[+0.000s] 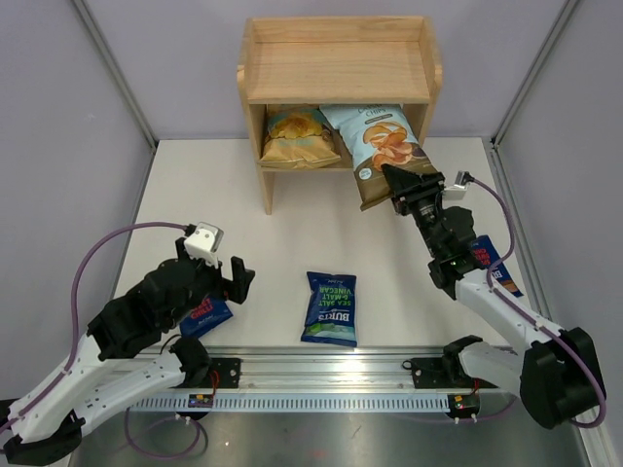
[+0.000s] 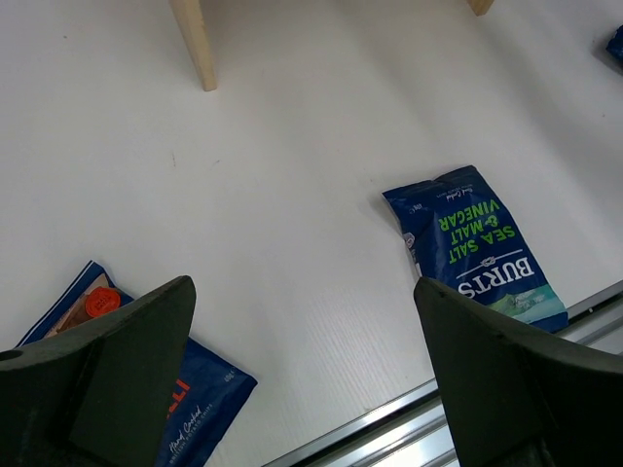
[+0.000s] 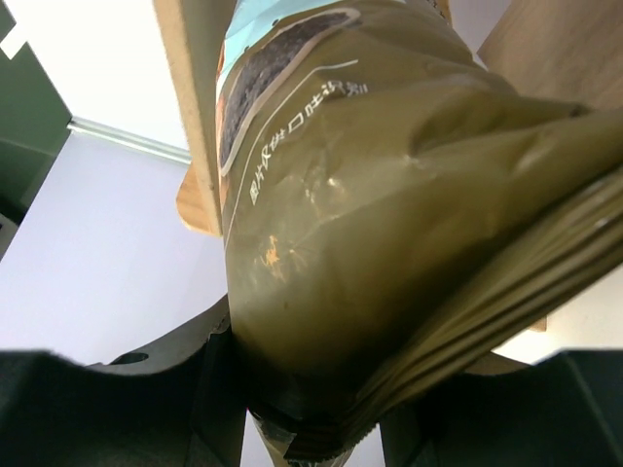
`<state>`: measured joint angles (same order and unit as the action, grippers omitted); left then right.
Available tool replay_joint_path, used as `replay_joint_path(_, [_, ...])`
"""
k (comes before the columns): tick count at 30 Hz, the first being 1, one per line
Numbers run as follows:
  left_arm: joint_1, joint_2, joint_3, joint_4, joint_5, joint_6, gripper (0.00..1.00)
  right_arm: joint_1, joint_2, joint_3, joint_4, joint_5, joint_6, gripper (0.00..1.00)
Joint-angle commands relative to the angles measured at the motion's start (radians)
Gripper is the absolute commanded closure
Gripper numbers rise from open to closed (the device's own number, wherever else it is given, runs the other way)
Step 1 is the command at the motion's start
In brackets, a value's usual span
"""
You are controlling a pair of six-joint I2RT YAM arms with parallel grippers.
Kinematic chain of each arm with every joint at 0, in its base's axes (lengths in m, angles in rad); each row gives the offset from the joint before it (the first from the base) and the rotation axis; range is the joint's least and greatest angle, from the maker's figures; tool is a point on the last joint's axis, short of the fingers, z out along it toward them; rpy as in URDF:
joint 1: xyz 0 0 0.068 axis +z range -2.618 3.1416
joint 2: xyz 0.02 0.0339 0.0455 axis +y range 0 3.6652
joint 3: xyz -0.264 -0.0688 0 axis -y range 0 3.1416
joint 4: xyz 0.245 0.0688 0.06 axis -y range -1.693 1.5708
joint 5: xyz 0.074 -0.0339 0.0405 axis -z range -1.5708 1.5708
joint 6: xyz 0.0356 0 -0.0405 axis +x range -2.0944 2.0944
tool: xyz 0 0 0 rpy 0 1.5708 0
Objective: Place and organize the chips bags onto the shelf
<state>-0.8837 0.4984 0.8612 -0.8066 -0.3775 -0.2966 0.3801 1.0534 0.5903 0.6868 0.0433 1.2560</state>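
Observation:
I will next push the end of the Cassava Chips bag that sticks out outward and to the left in the top view with my right gripper, then release it. The shelf's lower level is outward of my right gripper.
The wooden shelf (image 1: 336,73) stands at the back centre. The yellow Chips bag (image 1: 300,136) lies on its lower tier at the left. The light-blue and brown Cassava Chips bag (image 1: 382,146) sits half in the lower tier at the right, its end sticking out. My right gripper (image 1: 407,185) is shut on that end, which fills the right wrist view (image 3: 389,224). A green-lettered Burts bag (image 1: 330,307) lies on the table centre. My left gripper (image 1: 222,277) is open above a red-lettered Burts bag (image 1: 206,317). Another Burts bag (image 1: 494,265) lies under the right arm.
A metal rail (image 1: 321,375) runs along the table's near edge between the arm bases. The shelf's left leg (image 2: 198,44) shows in the left wrist view. Grey walls stand close on both sides.

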Motion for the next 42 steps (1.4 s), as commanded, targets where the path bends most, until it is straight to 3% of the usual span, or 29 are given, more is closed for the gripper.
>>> replay_joint_path(1, [0.0, -0.008, -0.008, 0.049, 0.014, 0.02, 0.01, -0.006, 0.077, 0.088, 0.16, 0.07, 0.04, 0.87])
replay_joint_path(7, [0.0, -0.02, -0.011, 0.05, 0.015, 0.022, 0.01, 0.011, 0.21, 0.169, 0.209, 0.211, 0.068, 0.89])
replay_joint_path(13, [0.0, -0.021, -0.013, 0.056, 0.022, 0.024, 0.01, 0.1, 0.287, 0.224, 0.218, 0.42, -0.007, 0.86])
replay_joint_path(22, [0.0, -0.047, -0.017, 0.061, 0.029, 0.025, 0.01, 0.158, 0.447, 0.344, 0.218, 0.605, -0.058, 0.87])
replay_joint_path(30, [0.0, -0.066, -0.021, 0.066, 0.04, 0.027, 0.01, 0.158, 0.537, 0.456, 0.158, 0.624, -0.09, 0.84])
replay_joint_path(42, [0.0, -0.073, -0.024, 0.07, 0.055, 0.03, 0.01, 0.157, 0.56, 0.542, -0.139, 0.639, -0.046, 0.75])
